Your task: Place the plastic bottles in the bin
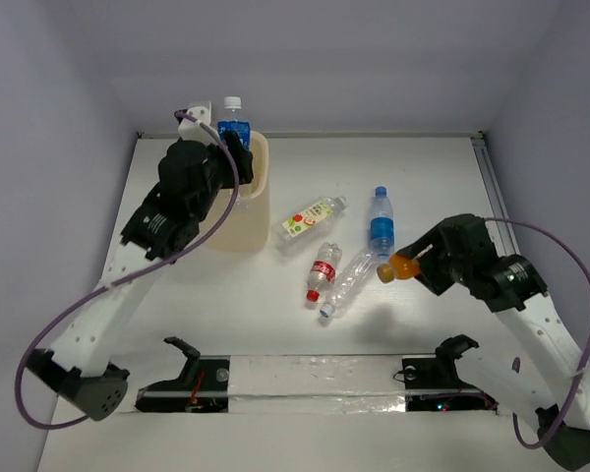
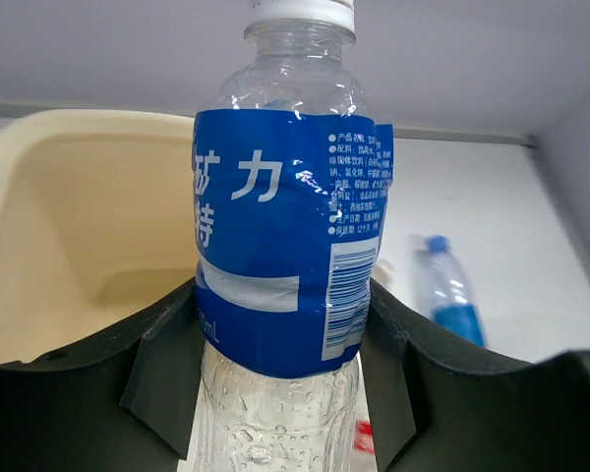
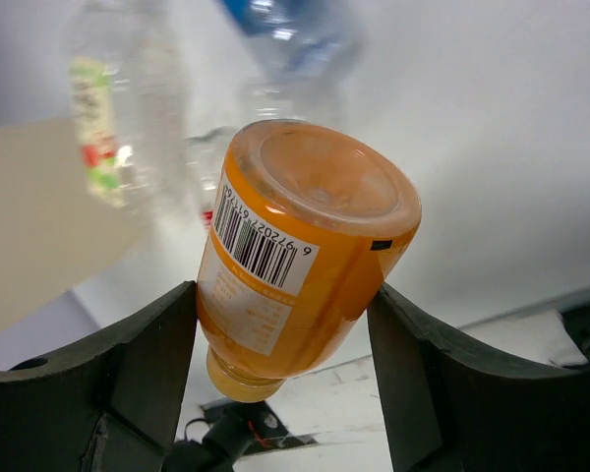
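My left gripper needs to carry the upright bottle to the left in its wrist view and release it inside the bin's opening (image 2: 79,226), which lies that way.
My left gripper (image 1: 231,147) is shut on a clear blue-labelled bottle (image 1: 233,123), holding it upright over the back of the cream bin (image 1: 244,218). In the left wrist view the bottle (image 2: 285,226) sits between the fingers (image 2: 162,364), with the bin's opening (image 2: 79,226) to the left. My right gripper (image 1: 413,264) is shut on the short orange bottle (image 1: 401,265), held tilted above the table, cap down (image 3: 295,256). The white-green bottle (image 1: 310,218), second blue-labelled bottle (image 1: 380,224), red-labelled bottle (image 1: 324,272) and crushed clear bottle (image 1: 349,282) lie on the table between the arms.
White walls close the table at the back and sides. A metal rail (image 1: 488,182) runs along the right edge. A taped strip with two black fixtures (image 1: 192,359) (image 1: 450,354) lies at the near edge.
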You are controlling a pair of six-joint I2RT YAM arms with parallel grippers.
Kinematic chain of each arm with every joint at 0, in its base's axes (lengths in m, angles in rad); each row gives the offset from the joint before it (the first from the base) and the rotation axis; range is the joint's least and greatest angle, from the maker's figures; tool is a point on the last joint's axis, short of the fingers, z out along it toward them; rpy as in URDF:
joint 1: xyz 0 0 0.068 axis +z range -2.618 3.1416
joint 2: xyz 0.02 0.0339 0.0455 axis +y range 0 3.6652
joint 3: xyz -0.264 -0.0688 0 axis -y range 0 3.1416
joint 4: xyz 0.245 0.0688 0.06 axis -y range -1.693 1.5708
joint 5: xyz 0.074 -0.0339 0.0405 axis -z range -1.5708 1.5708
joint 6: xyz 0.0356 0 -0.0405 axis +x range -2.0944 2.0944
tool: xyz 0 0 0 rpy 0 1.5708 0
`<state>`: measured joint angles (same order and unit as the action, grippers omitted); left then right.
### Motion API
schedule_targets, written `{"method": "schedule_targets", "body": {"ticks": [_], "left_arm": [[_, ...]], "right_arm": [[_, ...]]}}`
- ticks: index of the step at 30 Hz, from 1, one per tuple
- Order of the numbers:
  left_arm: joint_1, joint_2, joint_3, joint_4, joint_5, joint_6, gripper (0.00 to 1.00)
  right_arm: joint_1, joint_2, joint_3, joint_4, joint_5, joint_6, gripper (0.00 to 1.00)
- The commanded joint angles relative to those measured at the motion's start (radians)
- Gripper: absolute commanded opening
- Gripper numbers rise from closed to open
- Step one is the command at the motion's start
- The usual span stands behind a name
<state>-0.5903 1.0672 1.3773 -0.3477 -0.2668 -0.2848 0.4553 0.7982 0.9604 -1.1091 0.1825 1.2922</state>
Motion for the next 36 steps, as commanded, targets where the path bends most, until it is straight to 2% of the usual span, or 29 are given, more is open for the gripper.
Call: {"method": "schedule_targets", "body": {"ticks": [1,3,7,11,12,14,16,17,18,19,22,24,27,29,30,34,35,36], "left_arm": [[0.116,0.079,0.045,0.125,-0.029,0.033,0.35],[0.189,0.137,0.054,0.157,-0.017,0.021,0.35],[0.254,0.223,0.103,0.208,0.003,-0.002,0.35],[0.264,0.276,0.146,0.240,-0.018,0.004,0.37],[0.264,0.280,0.146,0.243,-0.022,0.006,0.37],[0.264,0.280,0.138,0.268,-0.028,0.007,0.41],[0.264,0.275,0.115,0.286,-0.022,0.012,0.59],[0.264,0.267,0.108,0.285,-0.022,0.013,0.67],[0.264,0.261,0.094,0.279,-0.031,0.015,0.79],[0.264,0.254,0.086,0.264,-0.035,0.015,0.85],[0.264,0.197,0.063,0.234,-0.032,0.015,0.95],[0.273,0.142,0.060,0.217,-0.022,0.007,0.96],[0.273,0.070,0.069,0.161,-0.026,-0.023,0.96],[0.273,0.012,0.069,0.119,-0.017,-0.048,0.90],[0.273,-0.009,0.065,0.112,-0.005,-0.062,0.86],[0.273,-0.081,0.031,0.060,0.073,-0.119,0.54],[0.273,-0.101,0.028,0.049,0.105,-0.123,0.50],[0.273,-0.108,0.025,0.036,0.119,-0.128,0.47]], "right_arm": [[0.006,0.013,0.136,0.115,-0.015,-0.177,0.39],[0.006,0.058,0.202,0.187,-0.053,-0.223,0.39],[0.026,0.165,0.322,0.304,-0.123,-0.336,0.39],[0.074,0.330,0.477,0.391,-0.146,-0.405,0.39],[0.088,0.331,0.507,0.408,-0.147,-0.415,0.38],[0.135,0.418,0.611,0.436,-0.140,-0.435,0.38],[0.169,0.528,0.696,0.454,-0.115,-0.464,0.38],[0.184,0.573,0.800,0.453,-0.101,-0.478,0.38],[0.218,0.617,0.858,0.437,-0.069,-0.491,0.38],[0.235,0.707,0.918,0.428,-0.051,-0.525,0.38],[0.279,0.843,1.150,0.401,-0.003,-0.582,0.38],[0.290,0.959,1.288,0.413,0.011,-0.602,0.38],[0.316,1.071,1.373,0.474,0.017,-0.631,0.37],[0.330,1.121,1.429,0.509,0.009,-0.662,0.37],[0.345,1.165,1.443,0.546,-0.003,-0.674,0.37],[0.367,1.268,1.500,0.589,-0.055,-0.711,0.37],[0.379,1.285,1.521,0.592,-0.060,-0.715,0.38],[0.391,1.300,1.534,0.594,-0.067,-0.723,0.44]]}}
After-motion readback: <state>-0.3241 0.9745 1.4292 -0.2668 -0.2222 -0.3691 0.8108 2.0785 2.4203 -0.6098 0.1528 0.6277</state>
